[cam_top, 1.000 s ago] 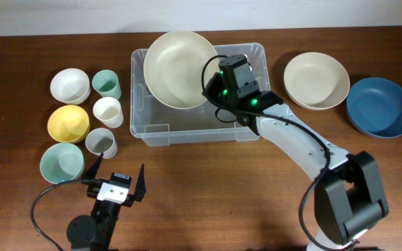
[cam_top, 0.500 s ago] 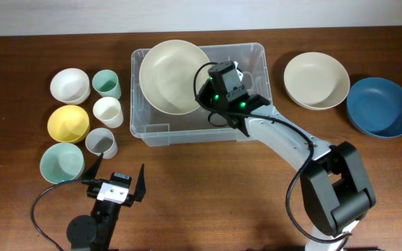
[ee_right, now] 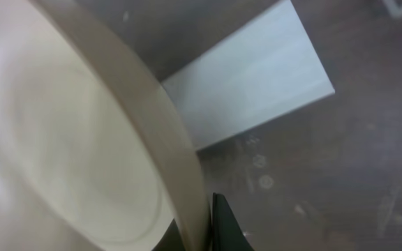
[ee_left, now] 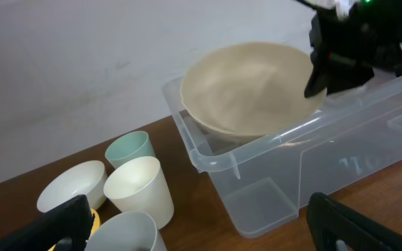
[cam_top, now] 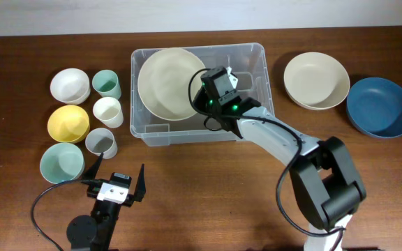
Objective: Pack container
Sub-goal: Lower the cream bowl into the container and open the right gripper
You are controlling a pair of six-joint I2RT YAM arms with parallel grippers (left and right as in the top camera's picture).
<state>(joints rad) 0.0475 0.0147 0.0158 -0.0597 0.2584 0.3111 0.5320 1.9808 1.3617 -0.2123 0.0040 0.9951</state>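
The large cream bowl's rim still hangs high. Next I should lower my right gripper until the bowl rests on the container's base [ee_right: 239, 167] below, and let go of the bowl's rim.
The clear plastic container [cam_top: 250, 129] stands at the table's middle back; it also shows in the left wrist view [ee_left: 271, 202]. My right gripper [cam_top: 202, 89] is shut on the rim of a large cream bowl [cam_top: 162, 82] and holds it tilted inside the container's left half. In the right wrist view the bowl's rim [ee_right: 166, 132] sits between my fingers [ee_right: 204, 223], above the white label [ee_right: 246, 90] on the container's base. My left gripper [cam_top: 115, 180] is open and empty near the front edge, its black fingertips at the sides of the left wrist view [ee_left: 201, 226].
Left of the container stand a white bowl [cam_top: 70, 85], a yellow bowl [cam_top: 68, 123], a pale green bowl [cam_top: 61, 162], a green cup [cam_top: 107, 84], a cream cup [cam_top: 107, 110] and a grey cup [cam_top: 101, 142]. To the right lie a cream bowl [cam_top: 316, 80] and a blue bowl [cam_top: 380, 107].
My right gripper has carried the large cream bowl leftward and down into the container's left half. The left arm has not moved.
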